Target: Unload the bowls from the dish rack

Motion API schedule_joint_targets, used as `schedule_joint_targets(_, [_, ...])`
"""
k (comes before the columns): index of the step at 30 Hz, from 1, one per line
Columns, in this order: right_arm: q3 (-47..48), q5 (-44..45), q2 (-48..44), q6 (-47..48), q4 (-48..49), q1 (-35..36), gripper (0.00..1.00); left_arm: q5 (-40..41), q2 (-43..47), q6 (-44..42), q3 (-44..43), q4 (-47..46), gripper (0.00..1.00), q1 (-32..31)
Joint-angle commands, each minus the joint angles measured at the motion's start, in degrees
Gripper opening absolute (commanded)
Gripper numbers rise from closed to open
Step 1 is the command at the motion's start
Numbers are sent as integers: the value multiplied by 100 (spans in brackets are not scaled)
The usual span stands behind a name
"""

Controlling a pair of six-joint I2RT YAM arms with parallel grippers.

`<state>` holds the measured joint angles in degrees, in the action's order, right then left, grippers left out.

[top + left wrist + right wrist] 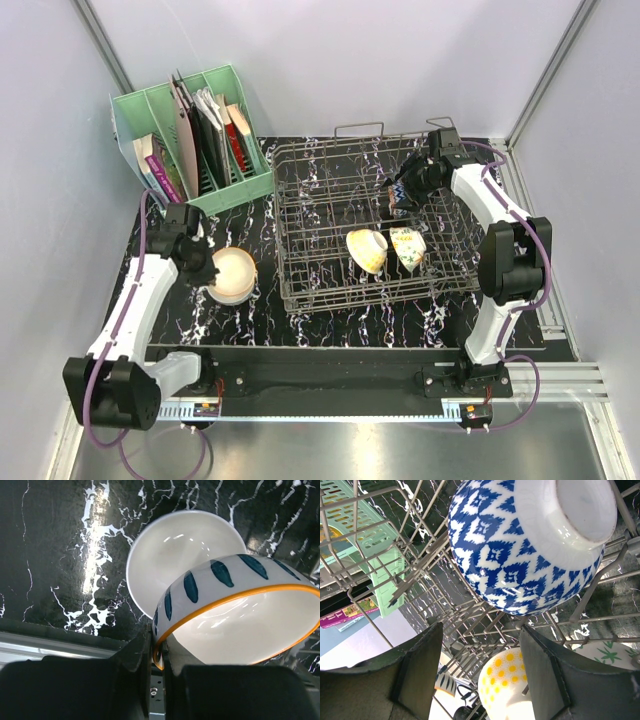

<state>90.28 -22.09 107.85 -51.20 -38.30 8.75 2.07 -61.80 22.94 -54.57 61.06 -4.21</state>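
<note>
My left gripper lowers the dark-striped bowl into its hollow [233, 279] next and releases the orange rim, since the cream-white bowl sits open below.
My left gripper [162, 652] is shut on the rim of the dark-striped white bowl [235, 615] with an orange edge. It holds the bowl tilted just over the cream-white bowl [175, 550], which sits on the table. In the top view this pair [230, 275] is left of the dish rack [290, 235]. My right gripper [481, 629] is open at the rack's far right, next to the blue-and-white bowl [520, 545], which stands on its side among the tines. In the top view that gripper [410, 185] is over this bowl [400, 197]. The tan-yellow bowl [367, 250] and the floral bowl [408, 247] stand in the rack's front row.
A green plastic file holder [190, 135] with books stands at the back left, close to the rack's left end. The table is black marble-patterned [330, 325]. Grey walls close in on both sides.
</note>
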Motion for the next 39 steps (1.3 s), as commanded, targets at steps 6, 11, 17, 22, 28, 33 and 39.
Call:
schedule_joint_targets(6, [-28, -200, -177, 66, 218, -84, 71, -347, -464, -35, -125, -279, 0, 324])
schedule_joint_targets(11, [-19, -217, -168, 66, 227, -102, 71, -470, -605, -70, 25, -261, 0, 412])
schedule_joint_targets(17, [-2, -235, -133, 49, 236, -119, 71, -418, -886, -53, -28, -112, 0, 544])
schedule_joint_targets(22, [-10, -226, -133, 40, 244, -120, 71, -391, -1097, -61, -19, -76, 0, 666])
schedule_joint_targets(28, [-2, -226, -124, 22, 244, -137, 71, -444, -1255, -105, 51, -76, 0, 772])
schedule_joint_targets(33, [25, -244, -72, -4, 253, -137, 71, -488, -1387, -167, 34, -85, 9, 807])
schedule_joint_targets(39, [7, -270, -28, -22, 253, -146, 71, -505, -1317, -228, -19, -76, 40, 807])
